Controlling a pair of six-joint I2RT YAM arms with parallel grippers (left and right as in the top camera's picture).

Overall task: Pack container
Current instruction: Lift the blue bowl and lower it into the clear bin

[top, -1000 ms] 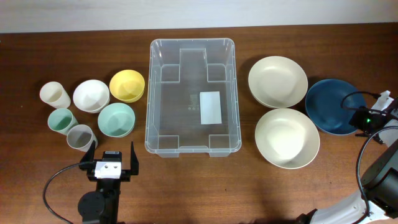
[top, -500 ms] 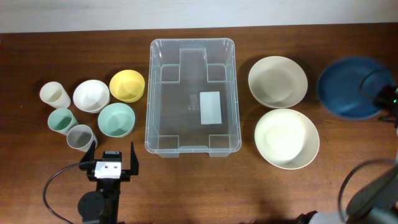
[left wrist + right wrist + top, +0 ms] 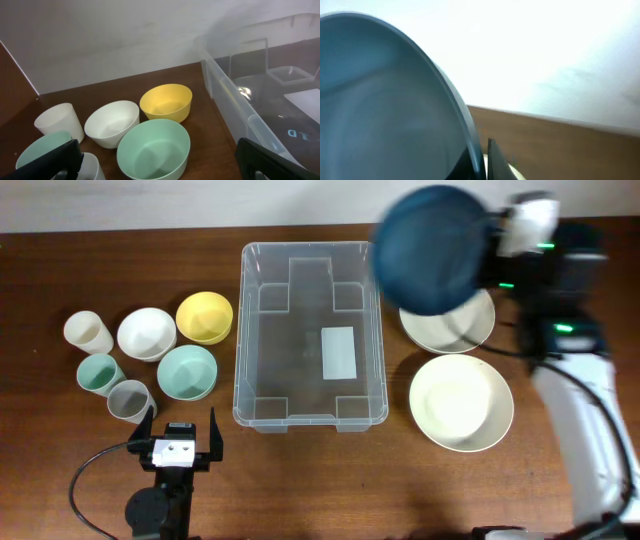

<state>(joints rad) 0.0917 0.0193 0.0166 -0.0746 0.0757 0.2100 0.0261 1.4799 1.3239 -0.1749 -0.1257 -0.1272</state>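
Note:
The right gripper moves over the bin's empty far half next, to the gripper's left in the overhead view. It should release only after lowering the bowl there, since the bowl is still high and mostly to the right of the bin.
The container [image 3: 260,330] is a large clear bin with a white label, standing mid-table; its wall shows at the right of the left wrist view [image 3: 235,95]. A dark blue bowl [image 3: 430,245] hangs raised over the bin's top right corner, and my right gripper [image 3: 490,255] is shut on its rim. In the right wrist view the blue bowl [image 3: 380,100] fills the left side, its rim pinched by my right gripper [image 3: 482,160]. Near the front edge, left of the bin, my left gripper [image 3: 182,438] stands open and holds nothing; its fingers [image 3: 50,162] frame a mint bowl [image 3: 155,147].
Two cream bowls [image 3: 447,312] [image 3: 461,402] lie right of the bin. On its left sit a yellow bowl [image 3: 204,317], a white bowl [image 3: 146,333], a mint bowl [image 3: 187,371] and three cups, cream [image 3: 88,332], mint [image 3: 99,372] and grey [image 3: 130,400].
The right arm has lifted the blue bowl off the table at the far right and swung it left, up over the bin's top right corner. My left gripper has not moved.

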